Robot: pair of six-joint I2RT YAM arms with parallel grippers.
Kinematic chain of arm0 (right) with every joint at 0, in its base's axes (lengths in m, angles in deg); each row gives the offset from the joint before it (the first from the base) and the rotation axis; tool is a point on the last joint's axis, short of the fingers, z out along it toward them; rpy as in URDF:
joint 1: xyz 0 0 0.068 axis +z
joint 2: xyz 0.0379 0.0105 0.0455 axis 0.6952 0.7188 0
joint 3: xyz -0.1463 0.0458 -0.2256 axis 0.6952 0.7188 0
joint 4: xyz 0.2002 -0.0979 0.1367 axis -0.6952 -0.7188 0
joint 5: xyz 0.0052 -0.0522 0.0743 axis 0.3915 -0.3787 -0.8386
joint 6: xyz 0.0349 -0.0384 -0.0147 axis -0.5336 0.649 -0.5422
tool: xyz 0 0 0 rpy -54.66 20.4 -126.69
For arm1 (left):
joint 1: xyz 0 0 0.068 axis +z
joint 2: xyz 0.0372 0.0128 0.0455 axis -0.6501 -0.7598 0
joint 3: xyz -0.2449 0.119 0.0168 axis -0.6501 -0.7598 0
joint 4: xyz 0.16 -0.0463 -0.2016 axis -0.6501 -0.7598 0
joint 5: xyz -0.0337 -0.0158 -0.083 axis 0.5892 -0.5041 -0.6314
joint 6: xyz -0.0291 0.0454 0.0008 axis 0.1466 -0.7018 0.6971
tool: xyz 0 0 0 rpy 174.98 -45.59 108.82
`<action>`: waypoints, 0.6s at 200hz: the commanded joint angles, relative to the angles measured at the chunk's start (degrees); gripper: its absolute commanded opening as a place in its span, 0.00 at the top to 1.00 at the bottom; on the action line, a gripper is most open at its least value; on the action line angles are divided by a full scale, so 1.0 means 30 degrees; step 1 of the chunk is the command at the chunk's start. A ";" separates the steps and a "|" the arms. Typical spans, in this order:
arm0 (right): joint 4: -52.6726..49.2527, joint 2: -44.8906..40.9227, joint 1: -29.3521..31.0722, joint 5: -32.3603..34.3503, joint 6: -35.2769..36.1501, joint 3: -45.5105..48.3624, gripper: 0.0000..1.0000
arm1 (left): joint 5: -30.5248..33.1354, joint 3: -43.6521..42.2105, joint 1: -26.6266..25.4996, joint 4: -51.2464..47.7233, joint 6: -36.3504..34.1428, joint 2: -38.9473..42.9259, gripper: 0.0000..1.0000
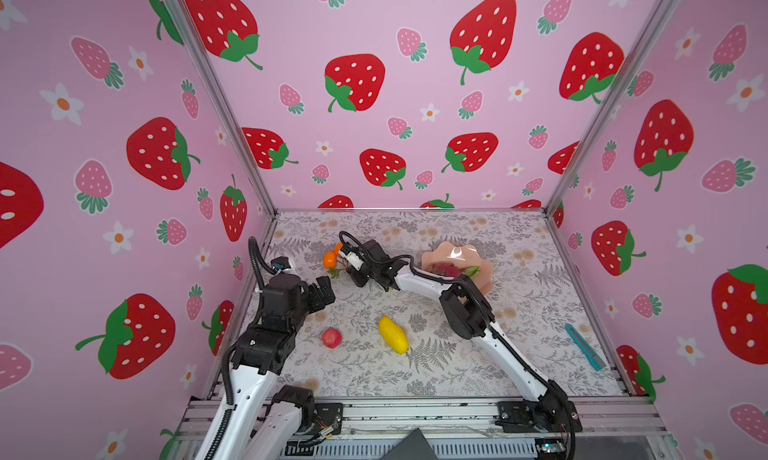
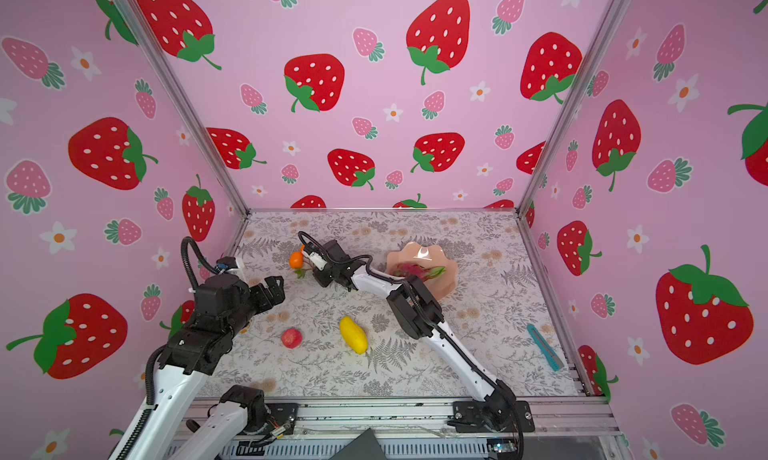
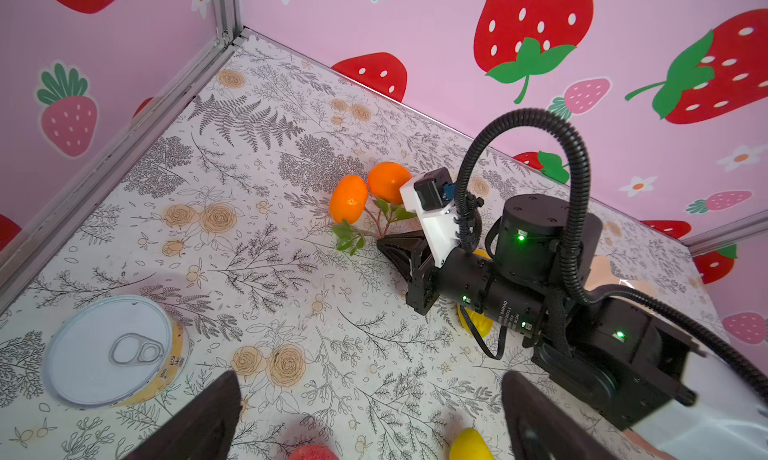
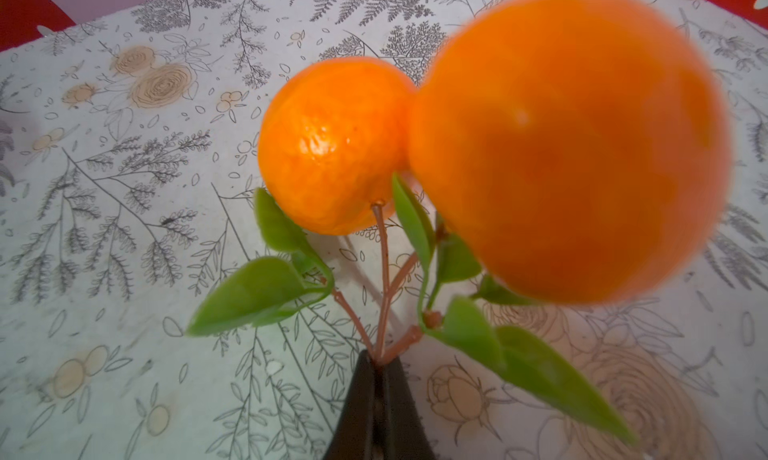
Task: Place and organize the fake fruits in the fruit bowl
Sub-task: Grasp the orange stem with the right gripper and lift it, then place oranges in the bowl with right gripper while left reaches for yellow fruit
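Note:
I will lift my right gripper next, swing it over to the far side of the bowl and bring the oranges down to let go of the twig, because the dragon fruit leaves that side of the bowl bare.
Two small oranges joined by a leafy twig sit at the far left of the mat. My right gripper is shut on the twig's base; the left wrist view shows it too. The peach-pink fruit bowl holds the magenta dragon fruit. A yellow fruit and a red-pink round fruit lie mid-mat. A second yellow fruit is partly hidden behind the right arm. My left gripper hangs open and empty.
A can with a pull-tab lid stands by the left wall, close to my left gripper. A teal utility knife lies near the right wall. The right arm stretches across the mat in front of the bowl. Walls close in three sides.

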 commanded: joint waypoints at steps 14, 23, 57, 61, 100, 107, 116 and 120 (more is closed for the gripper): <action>0.0151 -0.2630 -0.0004 0.0079 0.0566 0.1544 1.00 | -0.0296 -0.0287 0.0112 0.0717 0.0498 0.0205 0.01; 0.0390 -0.3501 -0.0159 -0.0122 0.0302 0.2020 1.00 | -0.0654 -0.0447 0.0111 0.1117 0.0549 0.0160 0.01; 0.0407 -0.7163 -0.1761 -0.1737 -0.1679 0.4831 1.00 | -0.3946 -0.1023 0.0085 0.4276 0.0310 -0.0231 0.01; 0.0403 -0.7709 -0.2022 -0.1822 -0.1888 0.5443 1.00 | -0.4475 -0.1066 0.0097 0.4734 0.0252 -0.0318 0.01; 0.0875 -1.4488 -0.4924 -0.1322 -0.3810 1.3521 1.00 | -0.8344 -0.1004 -0.0227 0.7676 -0.0082 -0.1822 0.01; 0.0986 -1.5772 -0.5625 -0.1144 -0.4325 1.5102 1.00 | -0.8591 -0.0852 -0.0401 0.7827 -0.0231 -0.2246 0.01; 0.0813 -1.7264 -0.6556 -0.1035 -0.4941 1.6886 1.00 | -0.8718 -0.0585 -0.0808 0.7880 -0.0503 -0.2817 0.01; 0.0722 -1.7911 -0.6964 -0.1055 -0.5157 1.7615 1.00 | -0.8762 -0.0447 -0.1008 0.7877 -0.0676 -0.3114 0.01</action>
